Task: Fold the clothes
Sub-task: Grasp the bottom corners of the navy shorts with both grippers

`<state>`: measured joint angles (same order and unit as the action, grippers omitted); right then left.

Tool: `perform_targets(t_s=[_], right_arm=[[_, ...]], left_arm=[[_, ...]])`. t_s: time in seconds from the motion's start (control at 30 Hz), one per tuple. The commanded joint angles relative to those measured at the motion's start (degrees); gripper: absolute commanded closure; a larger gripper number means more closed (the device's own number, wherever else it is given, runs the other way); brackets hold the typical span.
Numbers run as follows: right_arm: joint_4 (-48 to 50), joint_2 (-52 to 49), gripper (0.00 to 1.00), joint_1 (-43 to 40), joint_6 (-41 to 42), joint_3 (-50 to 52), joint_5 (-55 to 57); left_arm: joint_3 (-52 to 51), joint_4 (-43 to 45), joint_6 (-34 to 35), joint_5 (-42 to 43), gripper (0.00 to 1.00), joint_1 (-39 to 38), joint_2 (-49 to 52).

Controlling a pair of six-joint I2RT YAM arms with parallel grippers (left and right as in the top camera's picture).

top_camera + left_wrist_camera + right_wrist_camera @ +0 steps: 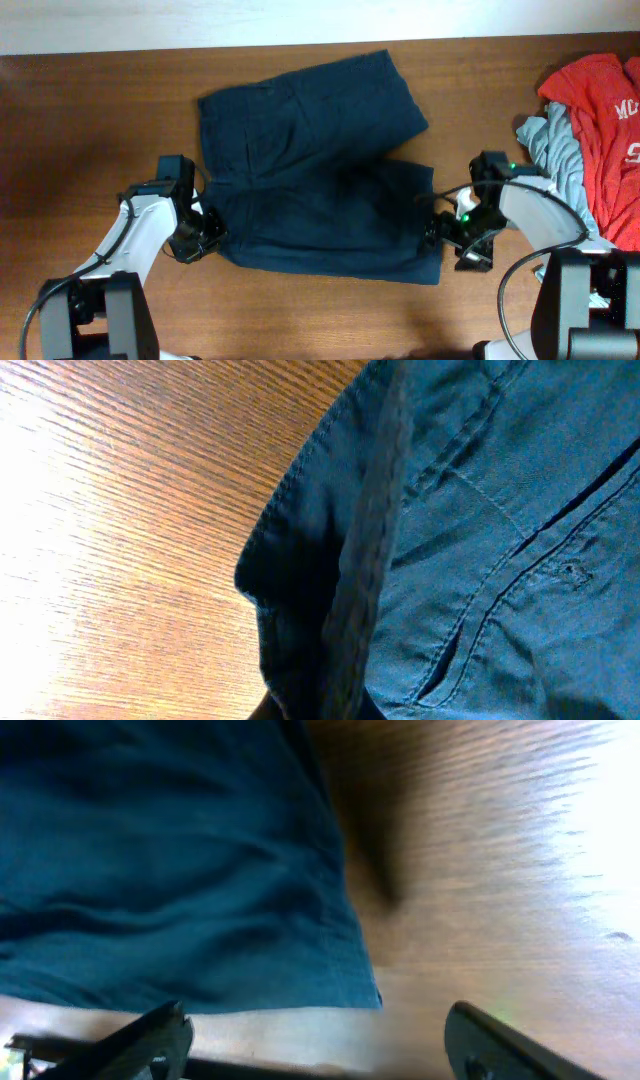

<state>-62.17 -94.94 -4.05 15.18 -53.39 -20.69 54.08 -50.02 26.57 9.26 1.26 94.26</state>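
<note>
The pinched hem in my left gripper should next be lifted, carried outward over the navy garment's far part (224, 150) (450, 405) and released, since that part lies flat there.
A large dark navy garment (320, 170), one of the clothes, lies spread across the middle of the table. My left gripper (207, 232) sits at its near left corner. In the left wrist view my left gripper (320, 712) is shut on a raised fold of the navy garment's (500, 540) hemmed edge. My right gripper (447, 236) is at the near right corner. There, my right gripper (320, 1042) stands open, its fingers (160, 1032) low over the wood. The navy garment's (180, 870) corner lies just ahead of them, untouched.
A red tee with white letters (600, 110) and a light grey-blue garment (560, 150) are piled at the table's right edge, close behind my right arm. Bare brown wood (90, 120) shows on the left, and a pale strip runs along the far edge.
</note>
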Motion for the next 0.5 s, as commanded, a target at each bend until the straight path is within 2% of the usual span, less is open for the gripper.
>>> perform_targets(t_s=[0.0,0.13,0.27,0.47], right_arm=[[3.3,-0.4,0.19,-0.2,2.7,4.9,-4.2],[5.5,-0.4,0.25,-0.2,2.7,8.1,-7.0],[5.6,-0.4,0.27,-0.2,2.9,9.6,-8.9],[10.4,-0.4,0.41,-0.2,6.4,11.2,-9.6]], left_arm=[[-0.5,0.3,-1.4,0.4,0.99,0.3,-1.1],[-0.5,0.3,-1.4,0.4,0.99,0.2,-1.1],[-0.5,0.6,-1.4,0.4,0.99,0.2,-1.1],[-0.5,1.1,-1.4,0.4,0.99,0.2,-1.1]])
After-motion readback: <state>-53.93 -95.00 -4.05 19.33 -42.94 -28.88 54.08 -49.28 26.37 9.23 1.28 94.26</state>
